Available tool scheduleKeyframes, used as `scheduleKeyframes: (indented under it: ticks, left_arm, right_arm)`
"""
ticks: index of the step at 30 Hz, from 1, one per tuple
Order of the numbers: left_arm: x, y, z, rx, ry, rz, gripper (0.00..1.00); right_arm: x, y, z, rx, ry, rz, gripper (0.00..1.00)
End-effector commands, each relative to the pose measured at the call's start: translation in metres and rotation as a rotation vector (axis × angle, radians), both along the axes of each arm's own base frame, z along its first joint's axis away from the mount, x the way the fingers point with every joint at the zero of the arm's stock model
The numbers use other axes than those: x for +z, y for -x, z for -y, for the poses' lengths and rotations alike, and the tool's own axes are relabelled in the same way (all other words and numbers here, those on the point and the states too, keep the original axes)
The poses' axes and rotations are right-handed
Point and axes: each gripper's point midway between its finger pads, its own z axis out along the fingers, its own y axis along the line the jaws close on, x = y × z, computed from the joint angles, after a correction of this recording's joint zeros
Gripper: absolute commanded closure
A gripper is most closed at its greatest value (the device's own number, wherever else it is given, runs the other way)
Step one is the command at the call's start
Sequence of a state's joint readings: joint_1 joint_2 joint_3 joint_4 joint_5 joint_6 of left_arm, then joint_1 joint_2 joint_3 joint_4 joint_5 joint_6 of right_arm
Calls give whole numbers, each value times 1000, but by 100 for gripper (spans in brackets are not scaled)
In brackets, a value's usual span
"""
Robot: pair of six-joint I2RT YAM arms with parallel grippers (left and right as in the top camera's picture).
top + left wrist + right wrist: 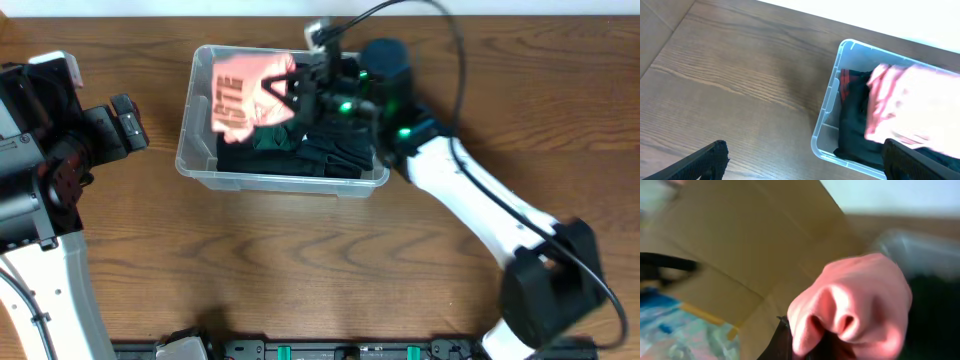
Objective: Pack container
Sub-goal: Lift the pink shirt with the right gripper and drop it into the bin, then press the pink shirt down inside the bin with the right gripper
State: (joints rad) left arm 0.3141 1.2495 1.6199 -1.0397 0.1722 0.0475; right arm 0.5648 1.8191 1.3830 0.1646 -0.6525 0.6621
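My right gripper needs to move down onto the dark clothes inside the container below it and release the pink garment. The garment already hangs within the container's rim.
The clear plastic container stands at the back middle of the table, holding dark green and black clothes. It also shows in the left wrist view. My right gripper is over the container, shut on a pink garment with dark lettering, which hangs over the container's left half. In the right wrist view the pink garment bunches between the fingers. My left gripper is open and empty, left of the container above the table.
The wooden table stretches in front of the container. A brown cardboard surface shows behind the garment in the right wrist view. The right arm runs from the front right to the container.
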Motion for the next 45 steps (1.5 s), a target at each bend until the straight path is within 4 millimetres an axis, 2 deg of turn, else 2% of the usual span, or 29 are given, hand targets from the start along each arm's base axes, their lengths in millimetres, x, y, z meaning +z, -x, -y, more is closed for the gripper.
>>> scheduleKeyframes:
  ticks: [1, 3, 6, 9, 14, 15, 17, 19, 24, 27, 29, 31, 34, 36, 40, 42, 45]
  left_arm:
    - [0, 0, -3, 21, 6, 0, 2]
    - [0, 0, -3, 21, 6, 0, 2]
    - [0, 0, -3, 22, 5, 0, 2]
    - [0, 0, -3, 21, 6, 0, 2]
    - [0, 0, -3, 22, 5, 0, 2]
    - [0, 0, -3, 22, 5, 0, 2]
    - [0, 0, -3, 21, 6, 0, 2]
    - [0, 0, -3, 22, 5, 0, 2]
    - [0, 0, -3, 21, 6, 0, 2]
    - [0, 0, -3, 22, 5, 0, 2]
    - [0, 0, -3, 21, 6, 0, 2]
    - [0, 0, -3, 22, 5, 0, 2]
    - [0, 0, -3, 21, 6, 0, 2]
    - [0, 0, -3, 22, 5, 0, 2]
    - [0, 0, -3, 21, 6, 0, 2]
    - [0, 0, -3, 22, 5, 0, 2]
    - [0, 0, -3, 22, 5, 0, 2]
  right_arm:
    - [-62, -15, 5, -57, 128, -94, 99]
    - [-100, -14, 14, -62, 229, -154, 99]
    - [-138, -11, 34, -106, 367, -230, 99]
    - [-153, -9, 48, -118, 448, -239, 99]
    - [-160, -7, 58, -115, 481, -255, 98]
    - [-158, -7, 59, -110, 480, -247, 94]
    - [-147, -5, 58, -77, 464, -209, 76]
    - [-127, -4, 55, -55, 434, -156, 62]
    - [-50, 0, 56, -75, 339, 4, 41]
    - [-7, 2, 51, -86, 265, 113, 34]
    - [16, 1, 39, -80, 205, 196, 28]
    - [27, -2, 27, -81, 164, 266, 20]
    - [32, -8, 7, -68, 106, 345, 20]
    - [20, -14, -8, -63, 71, 349, 21]
    - [-26, -25, -40, -47, 20, 291, 23]
    - [-59, -29, -51, -44, 10, 226, 28]
    - [-121, -31, -60, -34, 59, 118, 32]
